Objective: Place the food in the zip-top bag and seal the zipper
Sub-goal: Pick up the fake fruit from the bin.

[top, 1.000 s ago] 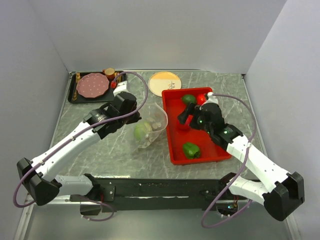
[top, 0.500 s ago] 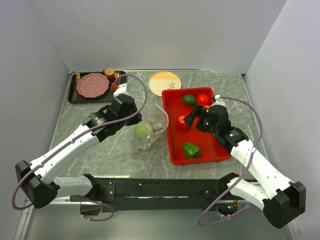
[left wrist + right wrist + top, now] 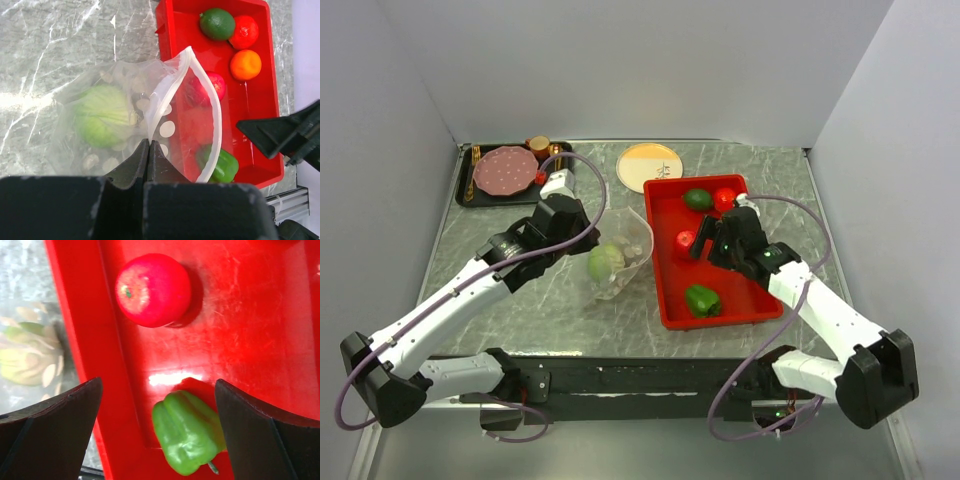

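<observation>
The apple lies below and outward of my right gripper. My right gripper needs to reach outward and down, with its fingers on either side, astride the sides of the red apple (image 3: 685, 244) (image 3: 152, 290) where the red tray's bottom shows bare.
The clear zip-top bag (image 3: 623, 257) lies on the table left of the red tray (image 3: 760, 300), with a light green cabbage (image 3: 604, 262) inside. My left gripper (image 3: 149, 143) is shut on the bag's mouth edge, and the white zipper (image 3: 216, 110) bows open toward the tray. In the tray lie a lime (image 3: 217, 23), a tomato (image 3: 245, 31), an orange (image 3: 245, 65), a red apple (image 3: 152, 290) and a green pepper (image 3: 190, 437). My right gripper (image 3: 157, 425) hangs open above the pepper, holding nothing.
A black tray (image 3: 468, 190) with a pink plate (image 3: 505, 172) and a brown cup (image 3: 538, 147) sits at the back left. A yellow plate (image 3: 650, 165) lies behind the red tray. Grey walls close in the table on three sides.
My right gripper has slid off the apple toward the pepper, staying open. The left gripper has shifted slightly, still pinching the bag's edge.
</observation>
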### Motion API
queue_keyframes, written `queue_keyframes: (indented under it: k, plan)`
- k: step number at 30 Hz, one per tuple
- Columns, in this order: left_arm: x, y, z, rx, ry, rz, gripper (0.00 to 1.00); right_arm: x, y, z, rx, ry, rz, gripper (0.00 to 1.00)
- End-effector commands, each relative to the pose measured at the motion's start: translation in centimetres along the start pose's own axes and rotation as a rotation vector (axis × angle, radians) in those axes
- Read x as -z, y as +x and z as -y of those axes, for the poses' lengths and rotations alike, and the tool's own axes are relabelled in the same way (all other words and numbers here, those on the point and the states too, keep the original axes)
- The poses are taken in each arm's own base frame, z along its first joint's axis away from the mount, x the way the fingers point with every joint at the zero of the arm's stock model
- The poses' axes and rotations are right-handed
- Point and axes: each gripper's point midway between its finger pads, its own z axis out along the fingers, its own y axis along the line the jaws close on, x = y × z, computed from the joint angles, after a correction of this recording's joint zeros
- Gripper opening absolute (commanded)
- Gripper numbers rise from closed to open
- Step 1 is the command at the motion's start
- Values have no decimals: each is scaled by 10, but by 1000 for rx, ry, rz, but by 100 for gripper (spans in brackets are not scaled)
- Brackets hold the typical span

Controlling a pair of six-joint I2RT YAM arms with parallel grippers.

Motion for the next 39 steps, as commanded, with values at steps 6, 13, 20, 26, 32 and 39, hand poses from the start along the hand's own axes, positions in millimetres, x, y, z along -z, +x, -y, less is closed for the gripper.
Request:
queue_keyframes:
  k: [6, 13, 20, 26, 32, 39]
  plan:
    - [2, -11, 12, -4, 35, 19, 1, -26, -25, -10, 49, 50, -4, 100]
    - [1, -8, 9, -8, 21, 8, 1, -58, -29, -21, 56, 79, -63, 100]
    - [-3, 3, 10, -25, 25, -49, 1, -87, -33, -7, 109, 206, -96, 100]
    - [-4, 0, 14, -25, 44, -35, 1, -103, -33, -8, 146, 212, -123, 100]
    - [-3, 0, 13, -23, 30, -40, 1, -103, -32, -13, 131, 171, -127, 96]
    - [-2, -2, 12, -16, 33, -29, 1, -106, -22, -11, 122, 154, -166, 79]
